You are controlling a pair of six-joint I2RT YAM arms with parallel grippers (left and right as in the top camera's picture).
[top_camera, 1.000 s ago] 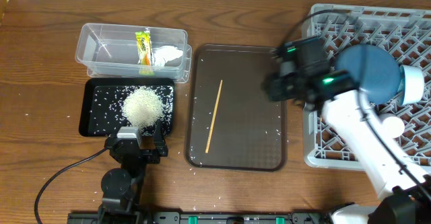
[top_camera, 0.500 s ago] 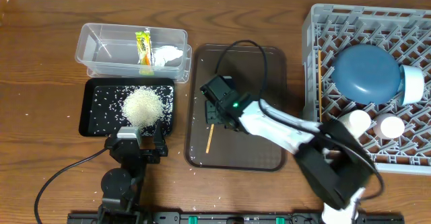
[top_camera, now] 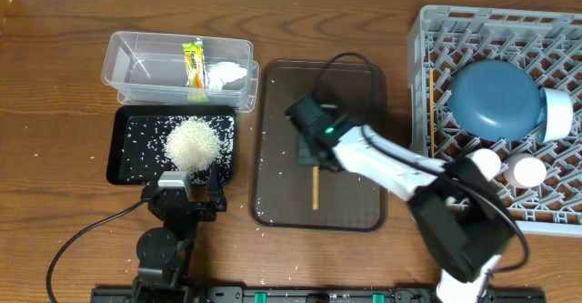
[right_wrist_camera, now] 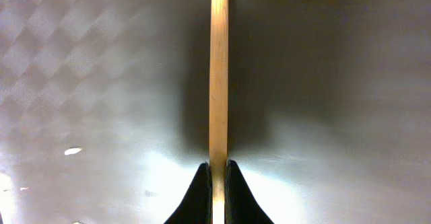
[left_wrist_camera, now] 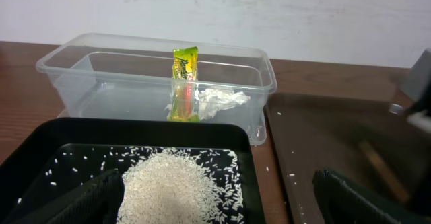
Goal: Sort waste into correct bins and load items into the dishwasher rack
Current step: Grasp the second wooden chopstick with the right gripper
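Observation:
My right gripper rises and moves over the part of the rack beside the other chopstick next to release. That lies to its right in the overhead view.
My right gripper (top_camera: 315,155) is shut on a wooden chopstick (top_camera: 316,186) over the brown serving tray (top_camera: 364,85); in the right wrist view the fingers (right_wrist_camera: 218,173) pinch the chopstick (right_wrist_camera: 218,69), which points away over the tray. My left gripper (top_camera: 182,194) is open and empty, its fingers either side of the rice pile (left_wrist_camera: 176,187) in the black tray (top_camera: 123,148). The clear tub (top_camera: 136,62) holds the green-and-yellow wrapper (top_camera: 193,64) and white tissue (top_camera: 229,74). The grey rack (top_camera: 427,103) holds the dark-blue dish (top_camera: 494,100), the light-blue bowl (top_camera: 558,114), two white cups (top_camera: 482,162) and another chopstick (top_camera: 431,89).
Loose rice grains are scattered on the wood table (top_camera: 55,157) around the black tray and on the brown tray. The right arm's cable loops over the brown tray's far part. The left arm's cable (top_camera: 82,235) trails at the front left.
My right arm swung from the rack down to the brown tray and closed on the chopstick. The chopstick now points straight toward the front edge instead of lying slanted. The left arm has not moved.

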